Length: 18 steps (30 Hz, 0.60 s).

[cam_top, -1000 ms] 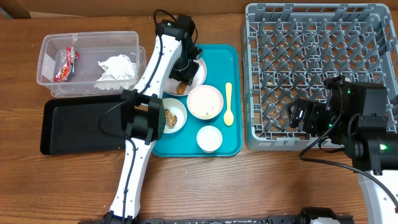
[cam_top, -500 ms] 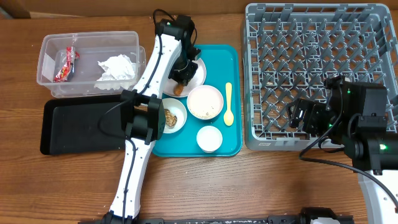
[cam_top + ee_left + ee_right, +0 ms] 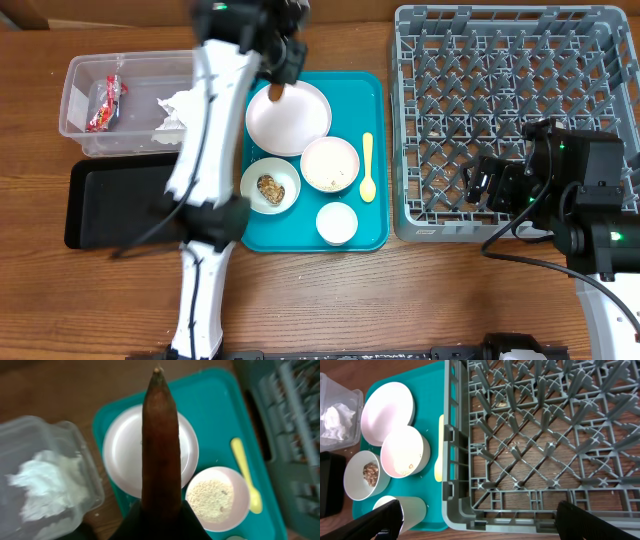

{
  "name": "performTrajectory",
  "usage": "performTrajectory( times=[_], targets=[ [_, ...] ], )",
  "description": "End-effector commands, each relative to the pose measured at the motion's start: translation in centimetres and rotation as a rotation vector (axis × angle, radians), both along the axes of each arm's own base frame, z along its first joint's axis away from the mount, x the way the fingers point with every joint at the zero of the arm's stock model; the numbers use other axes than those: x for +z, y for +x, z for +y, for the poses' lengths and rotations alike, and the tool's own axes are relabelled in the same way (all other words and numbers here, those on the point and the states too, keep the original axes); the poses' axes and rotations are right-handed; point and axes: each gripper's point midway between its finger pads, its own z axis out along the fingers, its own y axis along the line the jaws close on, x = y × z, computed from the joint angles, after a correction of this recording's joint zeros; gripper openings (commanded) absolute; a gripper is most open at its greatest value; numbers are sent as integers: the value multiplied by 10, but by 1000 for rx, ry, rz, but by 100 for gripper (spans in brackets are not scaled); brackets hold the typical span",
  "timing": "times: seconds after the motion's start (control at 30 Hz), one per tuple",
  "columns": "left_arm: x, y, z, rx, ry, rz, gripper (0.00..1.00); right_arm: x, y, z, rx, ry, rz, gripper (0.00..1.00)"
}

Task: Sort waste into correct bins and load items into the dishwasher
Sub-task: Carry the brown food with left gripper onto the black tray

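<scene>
My left gripper swings the orange carrot-like stick back past the clear tub next and lowers it into the black tray (image 3: 130, 202).
My left gripper (image 3: 281, 78) is shut on the orange carrot-like stick (image 3: 160, 445), which hangs above the far left edge of the pale-pink plate (image 3: 290, 120), close to the clear tub (image 3: 140, 62). The tub holds a red wrapper (image 3: 105, 103) and a white napkin (image 3: 186, 108). On the teal tray (image 3: 378, 235) stand a bowl of rice (image 3: 330, 165), a bowl with a brown lump (image 3: 270, 187), a white cup (image 3: 337, 223) and a yellow spoon (image 3: 367, 165). My right gripper (image 3: 485, 527) is open and empty above the near left corner of the grey dish rack (image 3: 510, 120).
A flat black tray (image 3: 115, 205) lies in front of the clear tub, left of the teal tray. The left arm's white links stretch from the table's front edge up over the black tray's right end. Bare wood lies along the front.
My left gripper has shut on the carrot stick and lifted it off the plate, moving almost straight up. The plate now shows bare. The right arm has not moved.
</scene>
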Motion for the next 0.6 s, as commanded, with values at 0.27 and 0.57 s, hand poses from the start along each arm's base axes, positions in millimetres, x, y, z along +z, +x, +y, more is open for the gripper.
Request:
performTrajectory(
  times=[0.27,0.57],
  targets=[
    [101,-113,132,579,49,-151,4,2,-1,5,22,18,-8,100],
    [-11,-176,262,1194,81,196,4,3,1,5,22,17,-17,100]
  ],
)
